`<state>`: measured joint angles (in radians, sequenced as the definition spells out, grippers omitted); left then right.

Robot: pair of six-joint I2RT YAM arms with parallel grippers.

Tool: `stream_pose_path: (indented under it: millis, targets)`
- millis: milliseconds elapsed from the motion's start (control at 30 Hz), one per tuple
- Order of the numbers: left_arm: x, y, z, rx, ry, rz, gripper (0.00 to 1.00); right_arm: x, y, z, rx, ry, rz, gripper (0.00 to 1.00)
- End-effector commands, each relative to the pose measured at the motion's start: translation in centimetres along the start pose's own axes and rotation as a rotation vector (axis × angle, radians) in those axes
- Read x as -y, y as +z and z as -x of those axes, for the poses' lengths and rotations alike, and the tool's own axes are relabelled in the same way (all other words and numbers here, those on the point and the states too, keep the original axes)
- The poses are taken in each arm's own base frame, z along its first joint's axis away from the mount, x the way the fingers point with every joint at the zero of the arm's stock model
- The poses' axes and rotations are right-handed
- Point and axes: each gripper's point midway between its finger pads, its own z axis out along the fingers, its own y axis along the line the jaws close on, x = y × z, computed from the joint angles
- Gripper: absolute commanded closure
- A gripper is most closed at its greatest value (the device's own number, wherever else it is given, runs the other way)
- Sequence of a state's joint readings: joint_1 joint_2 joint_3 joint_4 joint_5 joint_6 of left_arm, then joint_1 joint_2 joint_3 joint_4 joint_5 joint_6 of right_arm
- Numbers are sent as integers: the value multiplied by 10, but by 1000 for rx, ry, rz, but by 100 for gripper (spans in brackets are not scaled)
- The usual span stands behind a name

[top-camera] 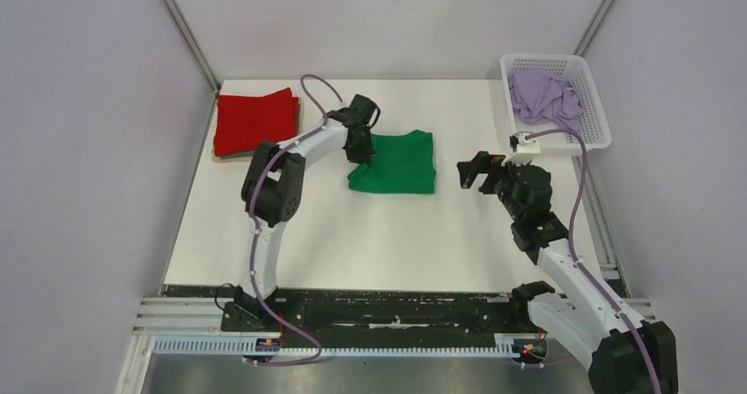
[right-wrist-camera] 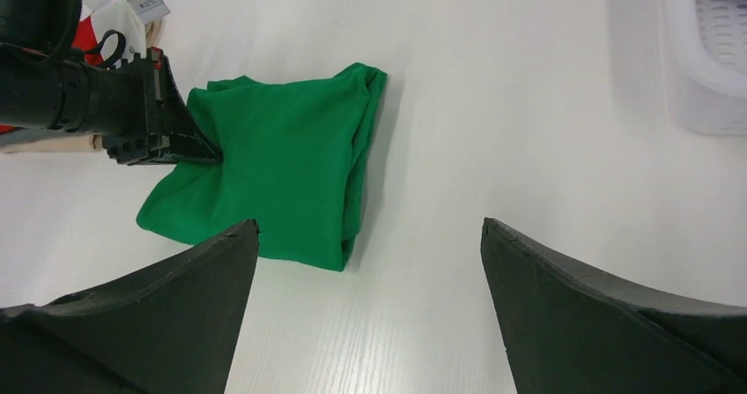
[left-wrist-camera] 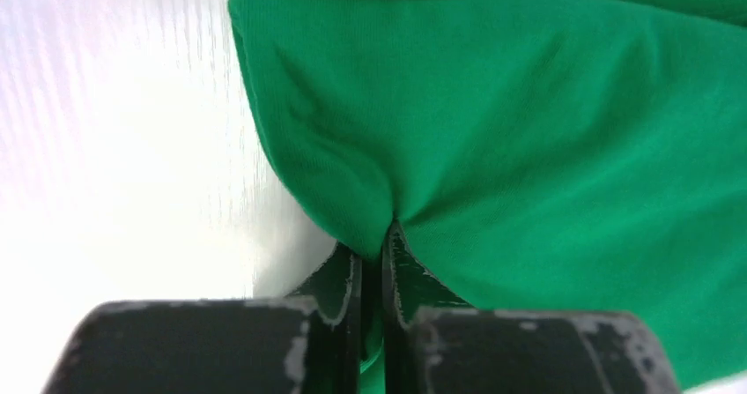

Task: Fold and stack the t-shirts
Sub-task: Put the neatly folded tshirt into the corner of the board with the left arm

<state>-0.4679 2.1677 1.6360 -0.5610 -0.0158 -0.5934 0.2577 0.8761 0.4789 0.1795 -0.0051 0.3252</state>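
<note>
I will lift the green t-shirt [top-camera: 396, 162] with my left gripper next, carry it over the red t-shirt [top-camera: 255, 121], which is to the gripper's left in the top view, and let it go there.
The folded green t-shirt [top-camera: 396, 162] lies mid-table. My left gripper [top-camera: 363, 152] is shut on its left edge; in the left wrist view the gripper [left-wrist-camera: 377, 244] pinches a pucker of the green t-shirt [left-wrist-camera: 528, 130]. The red t-shirt [top-camera: 255, 121] lies folded at the far left. The pale lilac t-shirt [top-camera: 544, 94] is crumpled in the white basket [top-camera: 592, 103]. My right gripper [top-camera: 470, 172] is open and empty, to the right of the green shirt; in its wrist view the right gripper [right-wrist-camera: 370, 235] faces the green t-shirt [right-wrist-camera: 282, 169] and the left gripper [right-wrist-camera: 189, 143].
The basket stands at the far right corner of the table, partly past its edge, and shows in the right wrist view [right-wrist-camera: 696, 50]. Grey walls enclose the table on three sides. Bare white table surface [top-camera: 388, 235] lies between the green shirt and the arm bases.
</note>
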Motion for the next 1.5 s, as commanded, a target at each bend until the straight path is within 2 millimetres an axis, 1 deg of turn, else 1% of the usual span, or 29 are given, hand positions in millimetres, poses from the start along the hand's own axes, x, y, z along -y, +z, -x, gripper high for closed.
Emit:
stream_pose_path:
  millis: [0, 33, 100, 233, 333, 500, 600, 800, 967, 1100, 1300, 1367, 1467]
  targets:
    - [-41, 0, -3, 36, 156, 405, 98, 9, -3, 5, 27, -33, -42, 2]
    - [-44, -7, 5, 67, 181, 453, 98, 9, -3, 5, 25, -35, -42, 2]
    - [-44, -17, 14, 106, 219, 480, 98, 10, -1, 3, 16, -40, -44, 2]
    - [-54, -45, 48, 218, 301, 582, 98, 11, 2, -4, -9, -51, -42, 2]
    - [-67, -71, 80, 313, 391, 703, 98, 10, 4, -6, -22, -58, -33, 2]
    - [-93, -107, 124, 394, 489, 860, 98, 13, 7, -10, -35, -63, -41, 2]
    - [-108, -126, 147, 426, 505, 912, 98, 13, 9, -12, -45, -66, -41, 2]
    - [-125, -164, 184, 500, 504, 948, 98, 12, 13, -14, -62, -64, -35, 2]
    - [-128, -198, 205, 562, 528, 988, 98, 13, 17, -19, -85, -56, -41, 2]
    - [-127, -219, 216, 600, 541, 1001, 98, 13, 18, -20, -93, -49, -44, 2]
    - [-123, -243, 225, 634, 517, 991, 98, 13, 19, -21, -95, -48, -44, 2]
    - [-122, -249, 227, 641, 506, 982, 98, 9, 18, -23, -105, -45, -20, 2]
    - [-118, -262, 230, 654, 492, 970, 98, 9, 19, -24, -112, -50, -19, 2]
